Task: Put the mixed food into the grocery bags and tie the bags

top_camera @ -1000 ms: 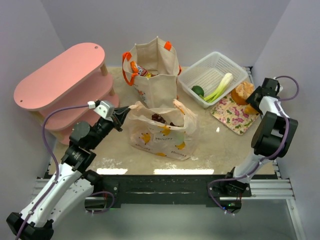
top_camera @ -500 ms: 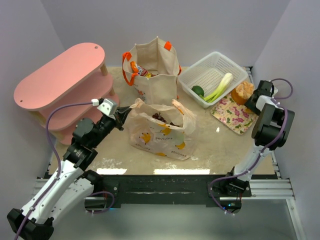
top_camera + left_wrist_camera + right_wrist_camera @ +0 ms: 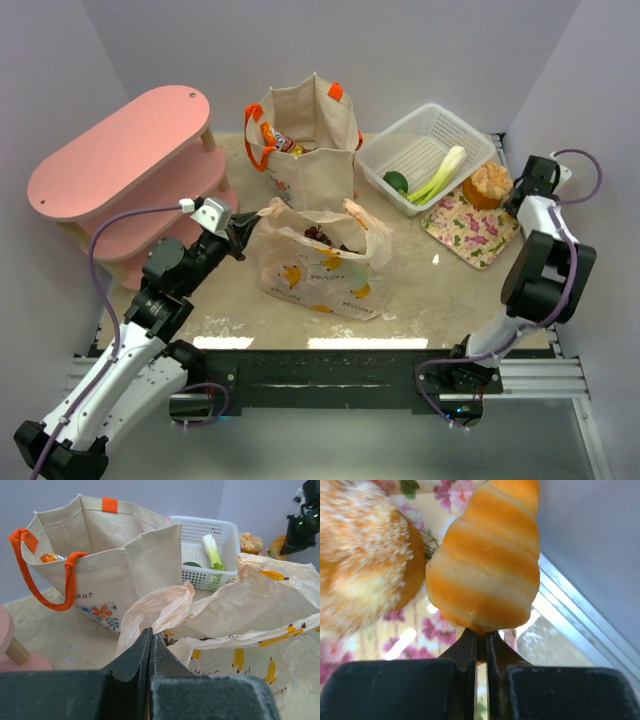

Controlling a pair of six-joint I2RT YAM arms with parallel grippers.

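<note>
The right gripper moves its roll up, to the left in the top view and down into the peach bag's opening (image 3: 328,236) next. It then releases the roll, as the peach bag stands open.
My left gripper (image 3: 243,232) is shut on the left handle (image 3: 160,605) of the peach plastic bag (image 3: 320,265), which holds dark grapes (image 3: 320,237). Behind it stands the beige canvas tote (image 3: 315,160) with a snack packet (image 3: 272,137) inside. At the far right my right gripper (image 3: 514,203) is shut on the lower tip of a striped golden bread roll (image 3: 485,570), just over the floral mat (image 3: 405,630). A round sugared bread (image 3: 488,183) lies beside it. The leek (image 3: 440,172) and the green round vegetable (image 3: 396,182) lie in the white basket (image 3: 420,128).
A pink three-tier shelf (image 3: 120,160) fills the left side, close to my left arm. The floral mat (image 3: 465,228) lies at the right, next to the basket. A metal rail (image 3: 590,615) and the wall run right beside the striped roll.
My right gripper has gone from open to shut on the striped bread roll, and its wrist shifted slightly. The left gripper keeps hold of the bag handle, hardly moved.
</note>
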